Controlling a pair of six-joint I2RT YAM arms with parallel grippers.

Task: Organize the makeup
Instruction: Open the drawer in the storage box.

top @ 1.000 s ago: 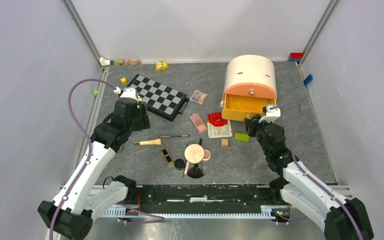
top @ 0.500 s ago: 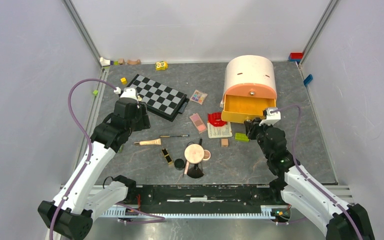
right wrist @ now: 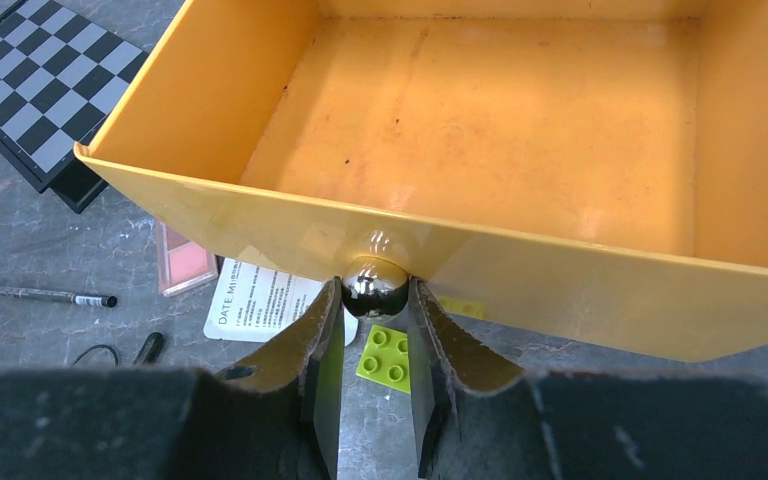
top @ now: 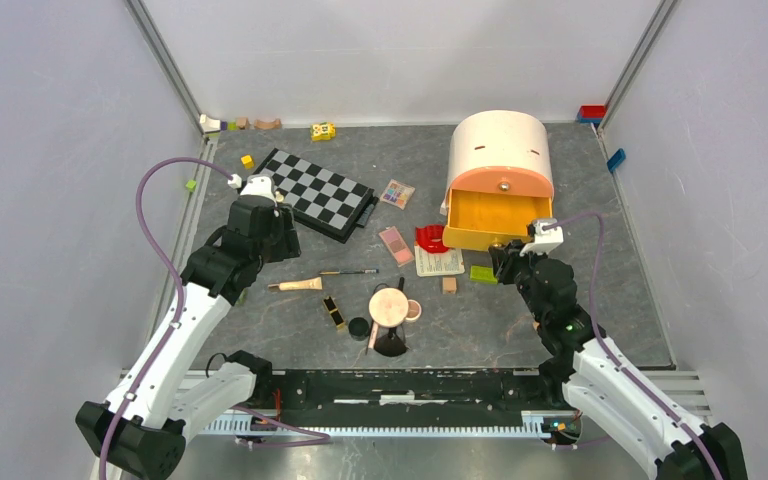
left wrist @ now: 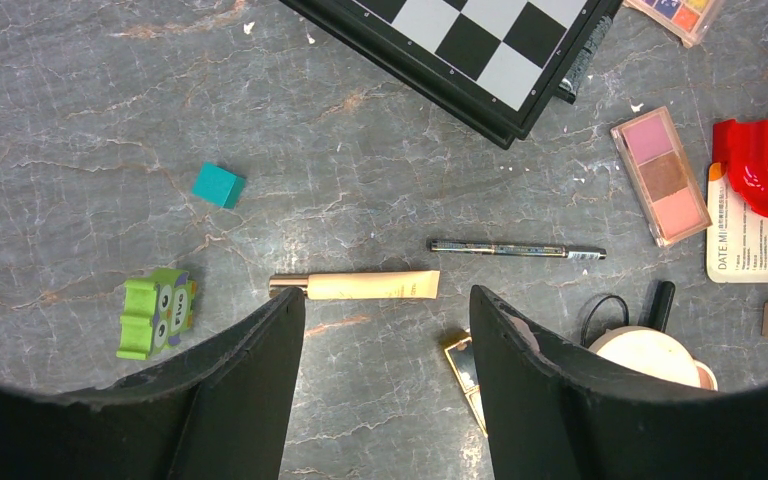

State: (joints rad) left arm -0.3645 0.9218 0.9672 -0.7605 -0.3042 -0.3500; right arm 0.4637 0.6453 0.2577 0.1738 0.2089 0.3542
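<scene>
I will next move my right gripper back, as the back of the yellow drawer is still inside the organizer, then let go of the round knob between its fingers.
My right gripper is shut on the shiny round knob of the yellow drawer, which stands pulled out of the peach organizer and is empty inside. My left gripper is open and empty, hovering above a cream tube. A thin black pen, a pink palette, a black-gold tube and a round peach compact lie to its right. A multicolour palette lies farther back.
A chessboard lies at the back left. A red curved piece, a white card, a green brick and a wooden block lie just in front of the drawer. A teal cube and a green owl toy are left.
My right gripper has drawn back toward the near edge with the knob, and the yellow drawer has slid further out. The left arm has not moved.
</scene>
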